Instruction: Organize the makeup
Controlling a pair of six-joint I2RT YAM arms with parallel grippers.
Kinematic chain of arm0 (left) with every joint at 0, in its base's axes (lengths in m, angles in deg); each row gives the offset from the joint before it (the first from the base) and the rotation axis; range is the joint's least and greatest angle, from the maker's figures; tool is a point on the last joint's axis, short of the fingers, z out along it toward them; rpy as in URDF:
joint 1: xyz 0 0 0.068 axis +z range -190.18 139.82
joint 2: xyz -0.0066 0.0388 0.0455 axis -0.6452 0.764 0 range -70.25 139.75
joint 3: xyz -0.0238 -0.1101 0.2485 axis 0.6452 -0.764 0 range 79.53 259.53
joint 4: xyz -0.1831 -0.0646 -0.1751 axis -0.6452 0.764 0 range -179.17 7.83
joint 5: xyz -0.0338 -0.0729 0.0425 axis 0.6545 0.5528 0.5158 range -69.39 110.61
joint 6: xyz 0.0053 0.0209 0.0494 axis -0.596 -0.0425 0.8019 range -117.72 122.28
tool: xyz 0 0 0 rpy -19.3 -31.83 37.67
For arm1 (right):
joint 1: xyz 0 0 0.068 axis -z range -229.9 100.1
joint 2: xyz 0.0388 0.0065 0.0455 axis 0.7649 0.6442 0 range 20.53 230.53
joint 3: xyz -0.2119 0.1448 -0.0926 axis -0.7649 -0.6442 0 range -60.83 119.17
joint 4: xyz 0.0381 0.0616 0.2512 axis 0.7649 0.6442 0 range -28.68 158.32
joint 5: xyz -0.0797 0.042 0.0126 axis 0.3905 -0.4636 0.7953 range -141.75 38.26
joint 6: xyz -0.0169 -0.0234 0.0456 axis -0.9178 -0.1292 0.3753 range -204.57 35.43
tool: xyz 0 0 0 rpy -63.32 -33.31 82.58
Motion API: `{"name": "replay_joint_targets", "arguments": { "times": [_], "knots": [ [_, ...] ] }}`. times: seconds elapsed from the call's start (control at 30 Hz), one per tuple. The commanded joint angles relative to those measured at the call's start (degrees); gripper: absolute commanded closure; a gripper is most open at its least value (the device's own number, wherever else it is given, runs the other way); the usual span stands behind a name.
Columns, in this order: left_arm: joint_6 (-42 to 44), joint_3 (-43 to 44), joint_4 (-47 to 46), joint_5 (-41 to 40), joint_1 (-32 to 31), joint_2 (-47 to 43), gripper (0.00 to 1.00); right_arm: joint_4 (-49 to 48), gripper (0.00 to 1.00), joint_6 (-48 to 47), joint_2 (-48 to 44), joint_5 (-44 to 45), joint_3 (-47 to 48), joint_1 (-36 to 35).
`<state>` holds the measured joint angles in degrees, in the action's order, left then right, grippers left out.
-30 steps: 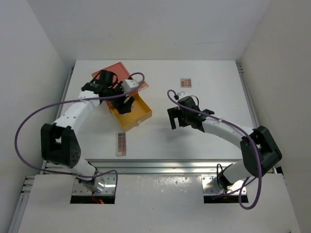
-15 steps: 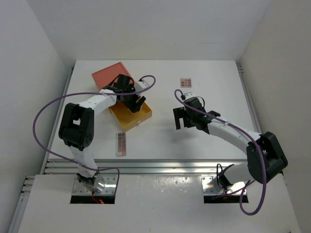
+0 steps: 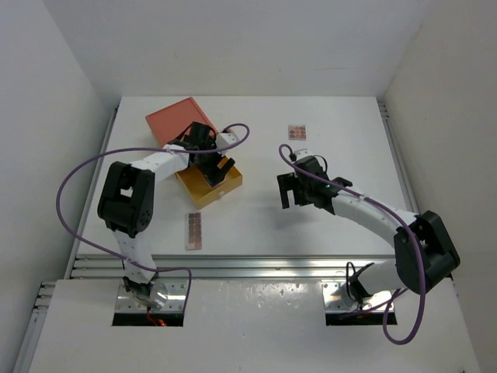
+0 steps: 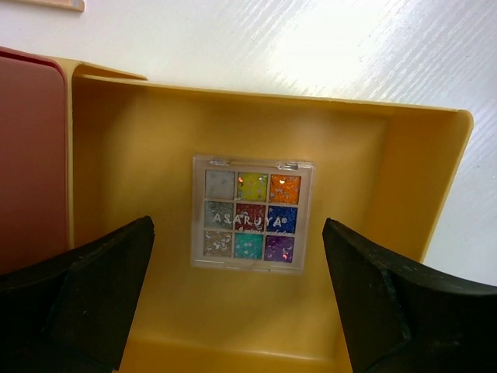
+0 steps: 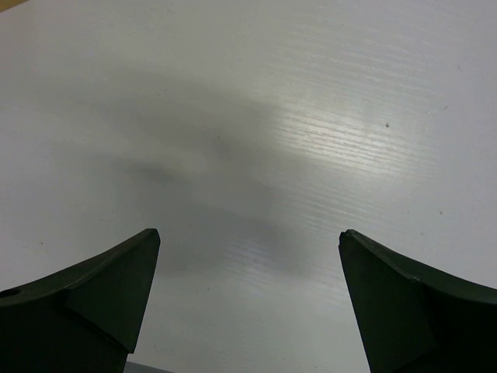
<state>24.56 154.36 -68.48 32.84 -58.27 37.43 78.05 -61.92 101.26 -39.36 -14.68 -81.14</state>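
The longer pink-brown palette is still outside the drawer, below and back from my left gripper. I will swing back next, turn and go down around its drawer-side end point(image 3: 193, 221).
A multicoloured palette point(image 4: 252, 214) lies flat on the floor of the yellow drawer point(image 4: 419, 179). My left gripper point(image 4: 237, 224) is open and empty above it, one finger on each side and not touching. In the top view the left gripper point(image 3: 213, 169) hovers over the drawer point(image 3: 221, 190). A small pink-brown palette point(image 3: 297, 132) lies at the back centre. A longer pink-brown palette point(image 3: 193, 231) lies near the front left. My right gripper point(image 3: 289, 190) is open and empty over bare table point(image 5: 250, 233). No brushes or sticks are in view.
The orange box point(image 3: 172, 120) sits behind the pulled-out drawer at the back left and shows as a red-brown slab in the left wrist view point(image 4: 31, 155). White walls enclose the table on three sides. A metal rail point(image 3: 256, 266) runs along the near edge.
My left arm has folded in, its elbow swinging toward the table, while the gripper stays over the drawer. My right gripper has shifted slightly to the right.
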Motion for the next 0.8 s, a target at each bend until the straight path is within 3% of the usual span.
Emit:
{"name": "replay_joint_targets", "arguments": {
  "times": [0.0,0.2,0.3,0.43,0.47,0.5,0.57,0.63,0.77],
  "knots": [
    [-1.3,2.7,0.5,0.1,-0.5,-2.8,0.04,-0.7,0.01,-0.2,-0.1,-0.5,2.5,0.2],
    [-4.4,8.1,5.6,4.8,-1.5,-7.9,0.05,-0.6,0.01,-0.8,-0.4,-0.9,3.0,0.1],
    [1.5,9.6,11.6,8.1,-2.1,-13.2,0.06,-0.4,0.01,-0.6,-0.8,-1.7,3.0,0.2],
    [29.3,6.8,28.8,14.0,-3.4,-21.2,0.1,-0.6,0.01,-0.9,-2.2,-2.7,2.1,0.0],
    [46.5,4.8,32.8,14.1,-3.4,-23.4,0.1,-0.6,0.01,-1.1,-2.4,-3.0,1.7,-0.1],
    [54.2,0.2,39.0,13.3,-3.9,-25.5,0.1,-0.8,0.01,-1.5,-3.2,-3.3,1.3,-0.4],
    [70.6,-4.5,42.3,9.5,-3.9,-30.2,0.1,-0.6,0.01,-1.4,-3.8,-3.5,0.5,-0.7],
    [80.5,-9.4,45.5,7.2,-5.3,-31.0,0.1,-0.9,0.01,-1.1,-5.3,-3.4,-1.1,-1.4],
    [87.7,-12.5,45.5,5.9,-7.5,-28.8,0.1,-1.2,0.01,0.3,-8.4,-2.6,-3.6,-2.3]
  ]
}}
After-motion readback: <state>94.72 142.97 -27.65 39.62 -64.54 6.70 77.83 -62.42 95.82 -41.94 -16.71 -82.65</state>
